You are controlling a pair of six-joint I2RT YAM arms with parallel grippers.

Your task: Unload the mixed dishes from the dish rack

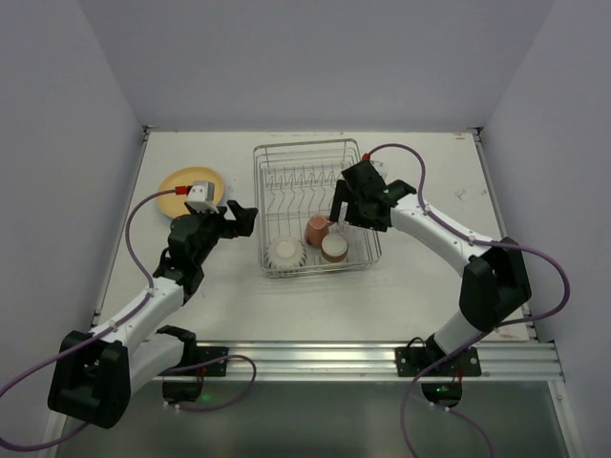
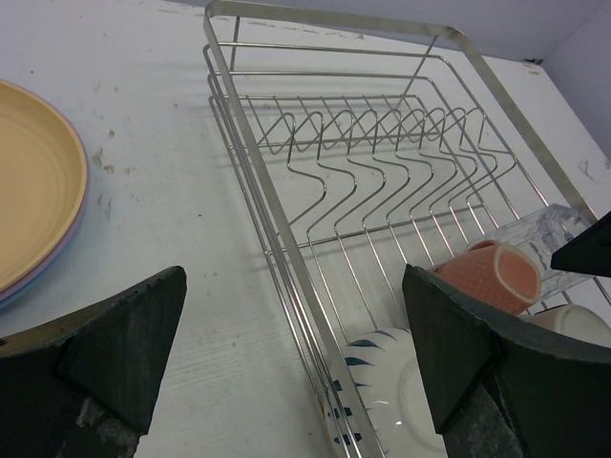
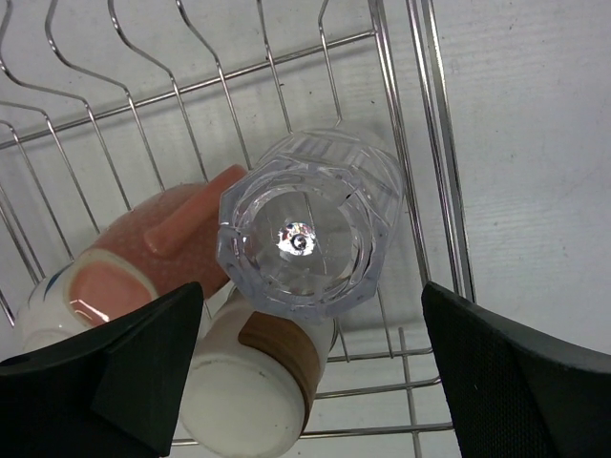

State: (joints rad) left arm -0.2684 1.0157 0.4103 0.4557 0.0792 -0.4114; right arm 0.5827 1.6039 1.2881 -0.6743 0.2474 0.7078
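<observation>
My right gripper is above the clear glass's upturned bottom [image 1: 341, 228] [image 3: 301, 243], which is just past the ends of its open fingers. It will next move gently down and outward until its fingers are on both sides of the glass near its bottom, and close.
The silver wire dish rack [image 1: 305, 145] stands mid-table. In its near end lie a white ribbed bowl [image 1: 285, 252], a pink mug [image 1: 316, 230] and a brown-and-cream cup [image 1: 334, 248]. My right gripper [image 1: 348, 221] hangs open over the rack's near right corner. In its wrist view the gripper [image 3: 315, 382] is above a clear glass [image 3: 305, 229], which rests against the pink mug [image 3: 143, 248] and the cup [image 3: 258, 382]. My left gripper [image 1: 243, 219] is open and empty just left of the rack. Its wrist view [image 2: 296, 372] shows the rack's rim [image 2: 258, 191] and the bowl [image 2: 391, 401]. A yellow-orange plate [image 1: 191, 191] lies on the table at the left.
The plate-slot prongs [image 1: 301, 179] in the far half of the rack hold nothing. A purple-blue edge [image 2: 72, 239] shows under the yellow-orange plate. Grey walls close the table on the left, back and right. A metal rail [image 1: 363, 358] runs along the near edge.
</observation>
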